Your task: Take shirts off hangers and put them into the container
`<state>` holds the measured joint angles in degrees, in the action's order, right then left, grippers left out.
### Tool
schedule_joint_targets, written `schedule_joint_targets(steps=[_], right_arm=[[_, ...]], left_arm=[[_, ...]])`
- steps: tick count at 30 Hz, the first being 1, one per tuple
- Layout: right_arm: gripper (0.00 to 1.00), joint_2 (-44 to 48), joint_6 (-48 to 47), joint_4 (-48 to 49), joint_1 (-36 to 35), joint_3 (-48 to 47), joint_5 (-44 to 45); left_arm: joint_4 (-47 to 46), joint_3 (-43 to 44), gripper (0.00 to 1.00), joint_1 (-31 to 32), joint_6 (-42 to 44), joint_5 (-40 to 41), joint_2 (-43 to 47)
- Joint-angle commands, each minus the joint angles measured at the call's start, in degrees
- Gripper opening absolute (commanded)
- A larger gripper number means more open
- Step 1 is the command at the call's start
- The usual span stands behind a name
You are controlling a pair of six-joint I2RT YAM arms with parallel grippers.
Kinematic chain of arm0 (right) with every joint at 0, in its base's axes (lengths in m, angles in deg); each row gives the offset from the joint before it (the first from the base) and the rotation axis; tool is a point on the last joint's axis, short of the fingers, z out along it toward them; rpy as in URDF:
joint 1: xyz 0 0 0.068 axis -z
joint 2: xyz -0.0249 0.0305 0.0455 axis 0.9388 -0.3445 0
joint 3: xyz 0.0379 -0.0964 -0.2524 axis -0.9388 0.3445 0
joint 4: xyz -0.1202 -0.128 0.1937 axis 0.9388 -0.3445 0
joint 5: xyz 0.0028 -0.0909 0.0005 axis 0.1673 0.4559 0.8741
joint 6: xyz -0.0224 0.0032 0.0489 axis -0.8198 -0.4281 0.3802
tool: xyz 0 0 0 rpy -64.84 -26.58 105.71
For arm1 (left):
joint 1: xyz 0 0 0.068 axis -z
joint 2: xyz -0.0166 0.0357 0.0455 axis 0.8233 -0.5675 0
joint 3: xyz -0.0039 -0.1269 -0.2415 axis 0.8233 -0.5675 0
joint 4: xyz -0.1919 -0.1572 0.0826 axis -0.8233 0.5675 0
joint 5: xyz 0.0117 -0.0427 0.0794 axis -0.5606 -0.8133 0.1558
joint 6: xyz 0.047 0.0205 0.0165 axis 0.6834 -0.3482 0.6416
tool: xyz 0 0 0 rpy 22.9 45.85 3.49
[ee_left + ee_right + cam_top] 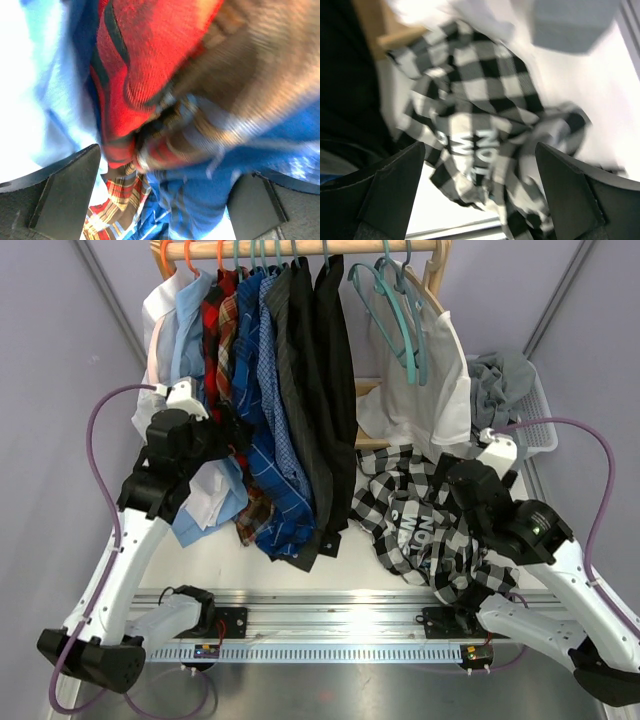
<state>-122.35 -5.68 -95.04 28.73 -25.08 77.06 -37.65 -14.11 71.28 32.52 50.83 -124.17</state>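
Observation:
The right gripper moves down and to the left in the top view onto the black-and-white check cloth beyond the lettering (401, 485) (457, 95) next, because the black-and-white check shirt lies crumpled below.
Shirts hang in a row on the rail: white (160, 315), light blue (192, 320), red plaid (222, 325), blue check (262, 360), dark grey (290, 360) and black (335, 370). My left gripper (232, 430) is pushed in among them, open, with red plaid cloth (135, 55) and blue check cloth (210, 200) between its fingers (65, 190), which are not closed on either. A black-and-white check shirt (400, 515) (480, 100) lies crumpled on the table. My right gripper (447, 468) (480, 187) hangs open just above it. The white container (540, 425) at the far right holds a grey shirt (505, 375).
Empty teal hangers (400, 310) dangle from the wooden rail (330, 248), with a white shirt (425, 390) draped under them. Orange hangers (190, 255) hold the leftmost shirts. A wooden crossbar (380, 30) of the rack runs low behind the check shirt.

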Motion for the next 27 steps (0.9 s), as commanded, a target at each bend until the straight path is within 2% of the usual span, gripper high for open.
schedule_joint_targets(steps=[1, 5, 11, 14, 15, 17, 21, 24, 27], right_arm=[[0.99, 3.3, 14.4, -9.8, -0.4, 3.9, 6.7], [0.99, 3.1, 21.9, -14.7, -0.5, 8.0, 7.4], [0.99, -1.8, 26.2, -10.7, -0.5, 10.0, 3.2], [0.99, -4.2, 24.9, 0.6, -0.5, 16.2, -0.8], [1.00, -7.3, 24.4, 6.1, -0.5, 19.4, -2.1], [0.99, -13.7, 23.8, 10.2, -0.4, 22.3, -2.6], [0.99, -24.0, 25.5, 15.1, -0.4, 22.8, -2.9], [0.99, -29.2, 23.8, 25.3, -0.3, 23.2, -3.0], [1.00, -33.8, 22.2, 31.6, 0.8, 22.4, -2.8]], left_arm=[[0.7, 0.3, 0.99, -0.4, 0.0, -4.4, 6.4], [3.5, -1.8, 0.99, -0.4, -0.9, -4.3, 12.0], [6.9, -2.6, 0.99, -0.3, -1.0, -5.3, 18.6], [8.0, -3.0, 0.99, -0.3, 0.2, -4.1, 20.3], [8.5, -3.3, 0.99, -0.3, 0.3, -4.0, 20.7], [8.7, -3.5, 0.99, -0.3, 0.4, -4.5, 21.1], [9.0, -3.7, 0.99, -0.3, 0.5, -5.0, 22.4], [8.6, -4.7, 0.99, -0.3, 0.4, -5.9, 23.6], [8.7, -5.7, 0.99, -0.3, 0.3, -6.1, 24.5]])
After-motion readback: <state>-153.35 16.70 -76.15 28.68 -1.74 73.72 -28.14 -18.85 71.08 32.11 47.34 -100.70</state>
